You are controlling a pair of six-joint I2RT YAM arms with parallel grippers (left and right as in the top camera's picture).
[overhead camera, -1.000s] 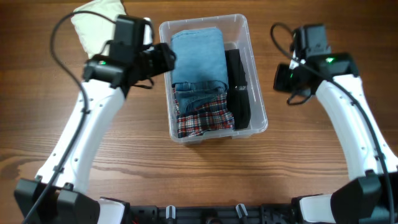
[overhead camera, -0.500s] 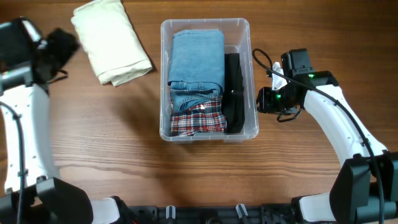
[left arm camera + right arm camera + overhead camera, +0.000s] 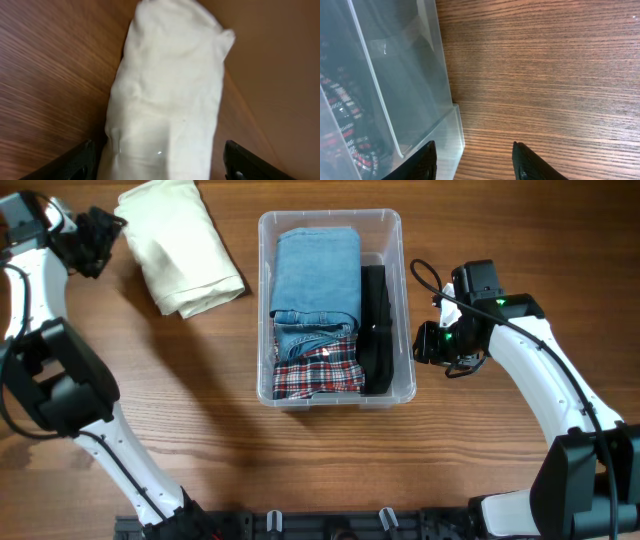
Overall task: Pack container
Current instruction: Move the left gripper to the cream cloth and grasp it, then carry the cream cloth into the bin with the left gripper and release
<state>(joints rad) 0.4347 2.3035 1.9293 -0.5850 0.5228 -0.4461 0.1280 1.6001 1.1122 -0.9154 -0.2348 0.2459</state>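
Observation:
My left gripper slides to the right in the overhead view onto the cream cloth's facing edge (image 3: 140, 243) (image 3: 156, 167) next. The edge lies that way, framed by open fingers.
The clear plastic container (image 3: 408, 300) stands at the table's middle. It holds folded blue jeans (image 3: 315, 270), a red plaid garment (image 3: 318, 375) and a black garment (image 3: 378, 320). A folded cream cloth (image 3: 180, 245) lies on the table at the far left. My left gripper (image 3: 100, 228) is open at the cloth's left end; in the left wrist view its fingers (image 3: 160, 170) stand on either side of the cloth (image 3: 165, 90). My right gripper (image 3: 428, 345) is open beside the container's right wall, and its fingers (image 3: 472, 162) sit at the container's edge (image 3: 405, 75).
The wooden table (image 3: 500, 450) runs all round the container. My right arm's cable (image 3: 425, 280) loops close to the container's right rim.
My left arm has swung from the container's left side to the far left corner, next to the cream cloth. My right gripper has come in to the container's right wall.

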